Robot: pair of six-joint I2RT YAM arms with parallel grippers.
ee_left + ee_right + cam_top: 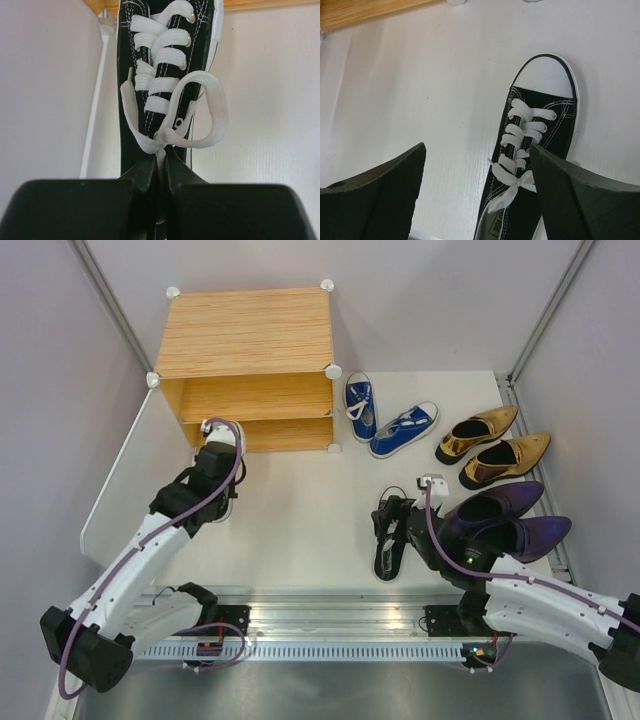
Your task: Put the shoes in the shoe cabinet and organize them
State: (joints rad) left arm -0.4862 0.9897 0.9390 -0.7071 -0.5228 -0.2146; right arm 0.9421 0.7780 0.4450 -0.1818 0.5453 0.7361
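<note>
My left gripper rises and moves outward to that shelf's door-panel end next, since the upper shelf is bare and the sneaker's toe faces the cabinet.
My left gripper is shut on the tongue and lace knot of a black sneaker with white laces, its toe pointing at the wood-grain shoe cabinet. From above, that gripper sits in front of the lower shelf, and the sneaker is mostly hidden beneath it. My right gripper is open above the other black sneaker, which lies flat on the table. Its right finger overlaps the shoe's side. In the top view this gripper hovers over that sneaker.
Two blue sneakers lie right of the cabinet. Two gold heels and two purple heels sit along the right side. The cabinet's pale door panel hangs open at the left. Grey walls enclose the table.
</note>
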